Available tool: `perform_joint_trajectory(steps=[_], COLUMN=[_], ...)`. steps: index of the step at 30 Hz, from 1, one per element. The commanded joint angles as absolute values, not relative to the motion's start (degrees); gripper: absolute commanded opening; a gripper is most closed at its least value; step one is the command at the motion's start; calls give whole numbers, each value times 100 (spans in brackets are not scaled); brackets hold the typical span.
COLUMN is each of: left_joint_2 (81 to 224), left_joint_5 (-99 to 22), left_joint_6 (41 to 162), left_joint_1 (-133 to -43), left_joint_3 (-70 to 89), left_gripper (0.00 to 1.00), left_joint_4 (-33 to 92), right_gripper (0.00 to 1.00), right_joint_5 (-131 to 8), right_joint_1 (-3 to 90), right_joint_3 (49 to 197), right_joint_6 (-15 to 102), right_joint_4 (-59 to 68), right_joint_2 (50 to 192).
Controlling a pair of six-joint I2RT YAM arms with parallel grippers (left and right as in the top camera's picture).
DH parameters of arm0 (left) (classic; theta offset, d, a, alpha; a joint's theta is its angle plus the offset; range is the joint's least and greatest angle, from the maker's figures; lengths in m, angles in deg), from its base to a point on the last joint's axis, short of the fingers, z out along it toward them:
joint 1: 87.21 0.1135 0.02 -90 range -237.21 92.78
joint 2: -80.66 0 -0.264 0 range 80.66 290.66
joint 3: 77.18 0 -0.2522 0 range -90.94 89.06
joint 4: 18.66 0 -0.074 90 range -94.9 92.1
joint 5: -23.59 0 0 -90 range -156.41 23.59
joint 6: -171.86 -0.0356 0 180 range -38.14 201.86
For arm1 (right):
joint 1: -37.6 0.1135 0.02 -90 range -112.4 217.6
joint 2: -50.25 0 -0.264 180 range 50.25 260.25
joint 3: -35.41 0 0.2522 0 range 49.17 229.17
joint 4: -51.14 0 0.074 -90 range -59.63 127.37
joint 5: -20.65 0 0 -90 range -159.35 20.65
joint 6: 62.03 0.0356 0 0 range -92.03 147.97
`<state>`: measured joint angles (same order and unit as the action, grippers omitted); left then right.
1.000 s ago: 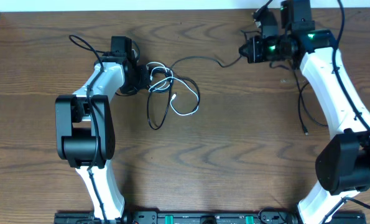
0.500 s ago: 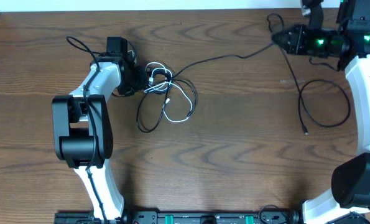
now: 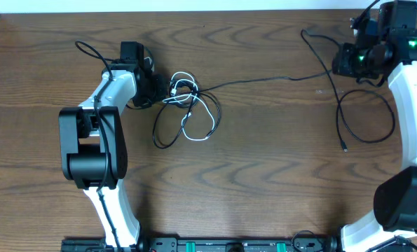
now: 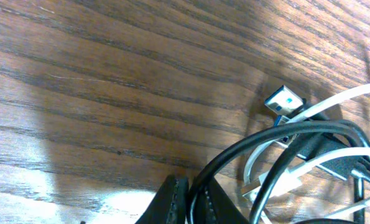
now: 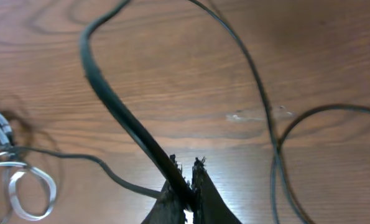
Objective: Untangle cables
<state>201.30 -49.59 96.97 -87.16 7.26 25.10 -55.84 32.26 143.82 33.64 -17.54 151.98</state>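
Observation:
My right gripper lowers next, slightly toward the tangle, to lay the black cable down, since the long black cable stretches from the tangle.
A tangle of cables lies left of centre: a white cable (image 3: 194, 131) in loops and a black cable loop (image 3: 160, 138) beside it. My left gripper (image 3: 158, 92) is shut on a black cable (image 4: 234, 158) at the tangle's left edge. A silver and black USB plug (image 4: 283, 102) and white cable strands (image 4: 278, 180) lie just ahead of its fingers (image 4: 194, 200). My right gripper (image 3: 336, 63) is shut on a long black cable (image 3: 264, 79) that stretches from the tangle to it. It also shows in the right wrist view (image 5: 119, 115), pinched between the fingers (image 5: 188, 180).
The same long cable continues into a wide loop on the table at the right, ending in a small plug (image 3: 344, 148). The left arm's own black wire (image 3: 87, 47) curls at the back left. The table's far edge runs close behind both grippers.
My right gripper has moved right with the black cable, drawing it out longer and straighter from the tangle. The tangle's loops have shifted slightly. The left gripper has stayed put.

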Motion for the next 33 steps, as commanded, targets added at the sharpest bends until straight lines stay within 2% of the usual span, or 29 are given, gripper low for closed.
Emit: perform_joint_trajectory(steps=[1,5,8,10,13,18,26,31,33], left_joint_2=[20263,20263,20263,20263,20263,20263,20263,20263,20263], left_joint_5=[-5189,-5191,-5191,-5189,-5191,-5191,-5189,-5189,-5189], left_joint_6=[9658,9656,9656,9656,9656,9656,9656,9656,9656], left_joint_1=[-8648,-8648,-8648,-8648,-8648,-8648,-8648,-8648,-8648], left_joint_3=[835,835,835,835,835,835,835,835,835], left_gripper=[13,17,31,33,43,52,55,55,56], left_joint_4=[2604,2604,2604,2602,2602,2602,2584,2582,2582], right_gripper=[1,1,1,1,1,1,2,11,22], right_joint_5=[-6338,-6731,-7293,-7426,-7691,-7977,-7232,-7140,-6902], right_joint_1=[3154,3145,3115,3115,3110,3058,3042,3042,3042], right_joint_3=[14079,13707,13429,13274,13032,12658,12559,12559,12559], right_joint_6=[3371,3419,3524,3524,3524,3519,3517,3519,3517], right_joint_4=[-1568,-1227,-978,-827,-578,-110,130,185,185], right_joint_2=[15434,15600,15714,15781,15906,16160,16439,16439,16439])
